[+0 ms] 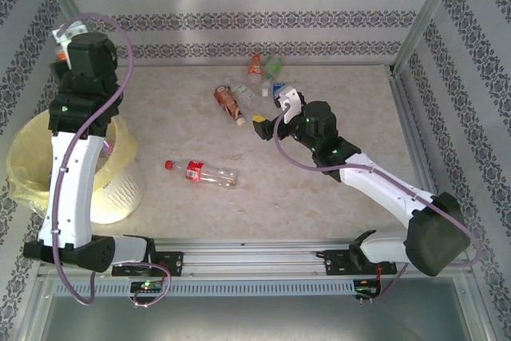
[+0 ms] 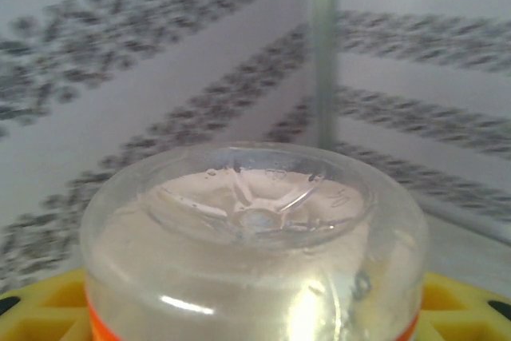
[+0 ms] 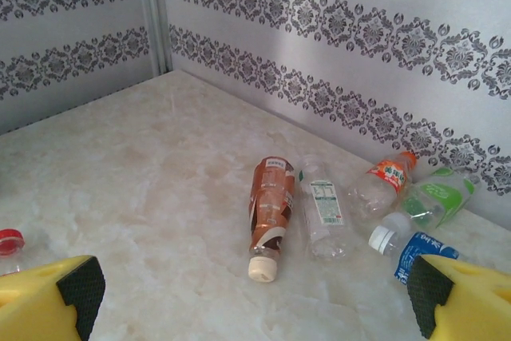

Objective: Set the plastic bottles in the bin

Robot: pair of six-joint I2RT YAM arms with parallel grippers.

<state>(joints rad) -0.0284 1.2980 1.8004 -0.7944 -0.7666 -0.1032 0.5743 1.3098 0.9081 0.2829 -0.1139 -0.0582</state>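
Observation:
The robot's left gripper holds the clear bottle past the far rim of the bin, so it needs to swing back over the bin's opening [image 1: 33, 152] next, tipping downward, to let go of the bottle there.
My left gripper [image 1: 65, 44] is raised at the far left, behind the bin [image 1: 120, 185], which is lined with a pale yellow bag. It is shut on a clear bottle [image 2: 255, 237] with an orange label, whose base faces the left wrist camera between the yellow fingers [image 2: 40, 309]. My right gripper [image 3: 254, 301] stands open above the table, a little short of a brown bottle [image 3: 270, 205] and a clear bottle [image 3: 323, 213]. Orange-labelled [image 3: 385, 180], green [image 3: 435, 197] and blue-labelled [image 3: 411, 249] bottles lie by the back wall. A red-capped bottle [image 1: 200, 172] lies mid-table.
The enclosure's patterned walls and metal posts [image 1: 415, 17] ring the marble-look table [image 1: 335, 93]. The arms' mounting rail [image 1: 255, 257] runs along the near edge. The right arm [image 1: 375, 181] stretches diagonally over the table's right half.

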